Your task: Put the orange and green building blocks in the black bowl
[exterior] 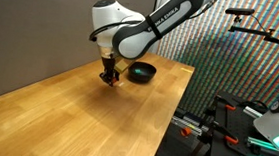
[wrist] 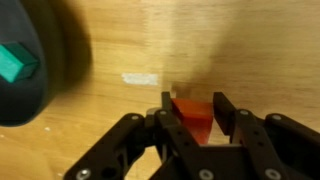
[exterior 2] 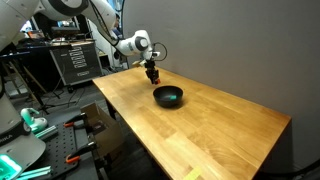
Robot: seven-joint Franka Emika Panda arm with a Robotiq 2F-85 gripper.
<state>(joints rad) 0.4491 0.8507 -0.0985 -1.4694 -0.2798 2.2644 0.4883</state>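
I will lift my gripper next and move it to the left in the wrist view, over the black bowl [exterior: 141,72] [wrist: 20,67], because the orange block is still hanging outside the bowl's rim.
In the wrist view my gripper [wrist: 192,106] is shut on the orange block [wrist: 193,116], held between the two black fingers above the wooden table. The black bowl [wrist: 30,70] fills the left edge of that view and holds the green block [wrist: 16,62]. In both exterior views the gripper [exterior: 109,76] [exterior 2: 153,76] hangs just beside the black bowl [exterior: 141,72] [exterior 2: 168,97], a little above the table. The orange block shows as a small spot at the fingertips in an exterior view [exterior: 109,78].
The wooden table [exterior: 86,114] [exterior 2: 210,125] runs along a grey wall. A pale strip of tape [wrist: 140,78] lies on the wood near the bowl. Racks and equipment [exterior 2: 75,60] stand off the table's edge.
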